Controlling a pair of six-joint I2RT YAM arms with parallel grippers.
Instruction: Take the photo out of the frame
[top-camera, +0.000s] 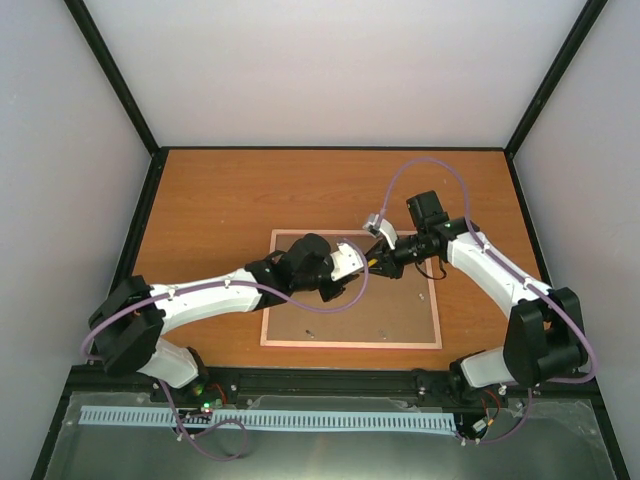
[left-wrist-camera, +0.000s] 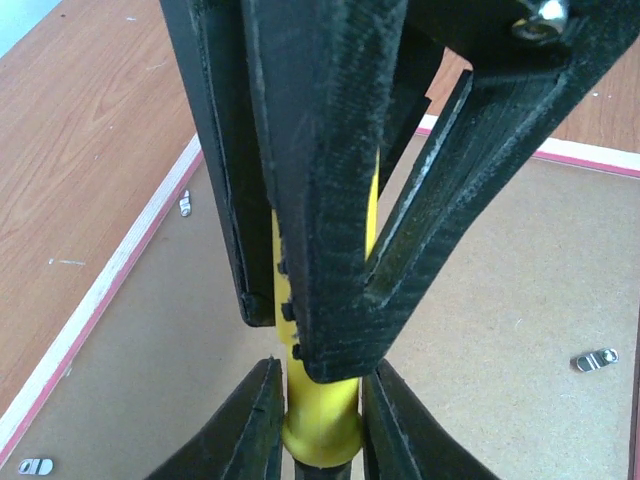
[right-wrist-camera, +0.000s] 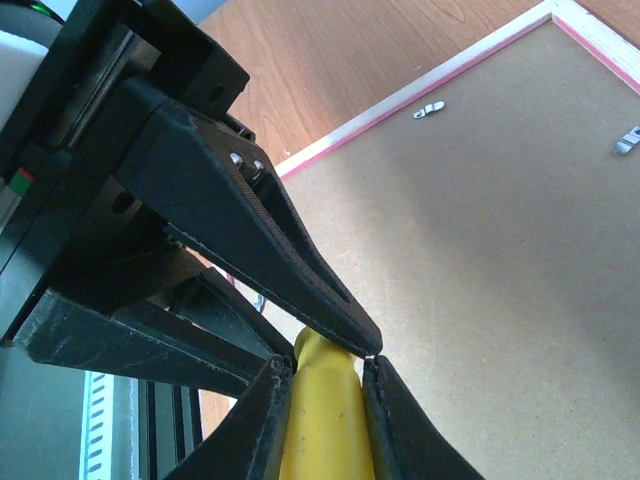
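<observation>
My left gripper should next carry the screwdriver (right-wrist-camera: 320, 420) to the bare tabletop clear of the backing board, below the gripper and to its left in the top view. Then it should lower the screwdriver and let go.
The frame (top-camera: 350, 345) lies face down in the middle of the table. Its thin pink edge (left-wrist-camera: 110, 290) surrounds a plain brown backing board (top-camera: 390, 310). That board hides the photo. Both grippers meet above the board's upper middle. My right gripper (right-wrist-camera: 328, 365) is shut on the yellow handle of a small screwdriver (right-wrist-camera: 320, 420). My left gripper (left-wrist-camera: 322, 368) comes from the opposite side, its two fingers pressed against the collar of that same handle (left-wrist-camera: 320, 420). In the top view, the left gripper (top-camera: 352, 272) and the right gripper (top-camera: 380, 260) nearly touch.
Small metal turn clips lie on the backing board near its edges (left-wrist-camera: 594, 359) (left-wrist-camera: 185, 205) (right-wrist-camera: 428, 109). Bare wooden tabletop (top-camera: 220, 210) surrounds the frame. Grey walls enclose the table on three sides, and a black rail runs along the near edge.
</observation>
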